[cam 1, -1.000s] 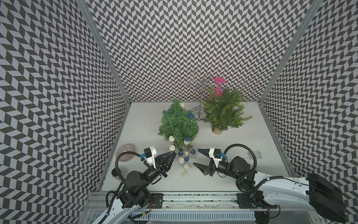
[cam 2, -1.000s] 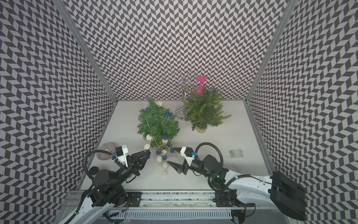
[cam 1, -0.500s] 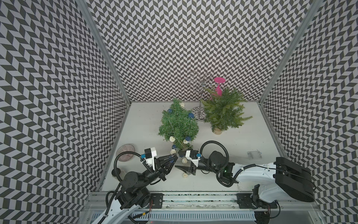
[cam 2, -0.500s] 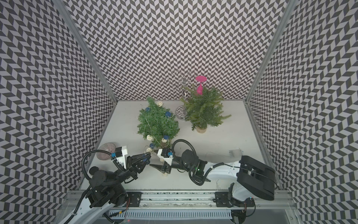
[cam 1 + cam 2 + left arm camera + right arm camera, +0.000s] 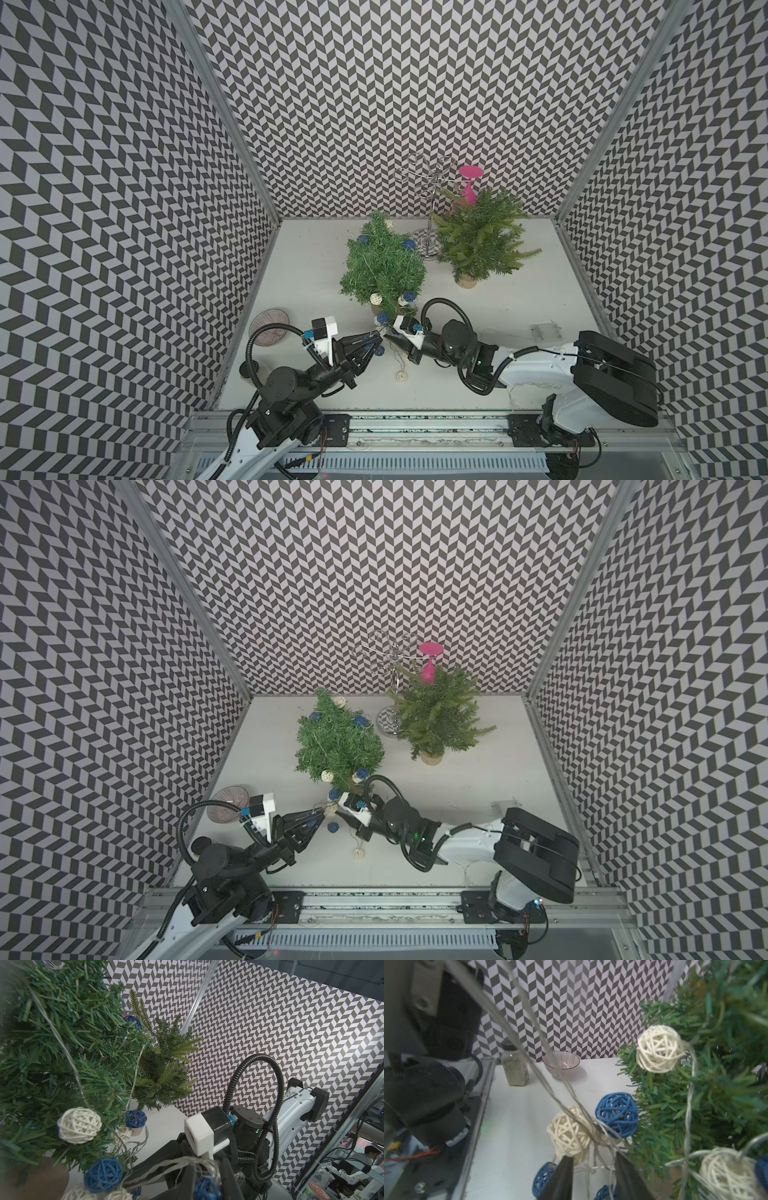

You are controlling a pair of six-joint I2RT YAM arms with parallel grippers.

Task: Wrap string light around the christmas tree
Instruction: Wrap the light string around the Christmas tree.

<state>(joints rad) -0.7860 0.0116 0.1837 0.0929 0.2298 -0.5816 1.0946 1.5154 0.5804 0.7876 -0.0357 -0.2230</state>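
Note:
My left gripper needs to pull the bunched wires outward next and toward the bowl, beside the lower branches on the bowl's side (image 5: 350, 289), and let go, because those are outward.
The christmas tree (image 5: 382, 266) stands mid-table in a brown pot, with white and blue wicker balls of the string light (image 5: 379, 321) hanging round its lower branches. More of the string trails to a white ball (image 5: 402, 376) on the table. My left gripper (image 5: 376, 343) sits in front of the tree, shut on a bundle of the string's wires (image 5: 187, 1162), with a blue ball (image 5: 205, 1188) between its fingers. My right gripper (image 5: 593, 1156) faces it tip to tip; its jaws stand apart with loose wires running between them, next to a white ball (image 5: 569, 1132) and a blue ball (image 5: 616, 1114).
A second, lighter green tree (image 5: 478, 241) stands at the back right. Behind it are a metal stand (image 5: 430, 208) and a pink glass (image 5: 470, 183). A striped bowl (image 5: 269, 332) and a spice shaker (image 5: 515, 1068) sit at the left. A clear plastic piece (image 5: 545, 331) lies at the right.
My right arm has swung left to meet the left gripper at the tree's foot, and its jaws have narrowed around the wires. The left gripper has kept its hold and barely moved.

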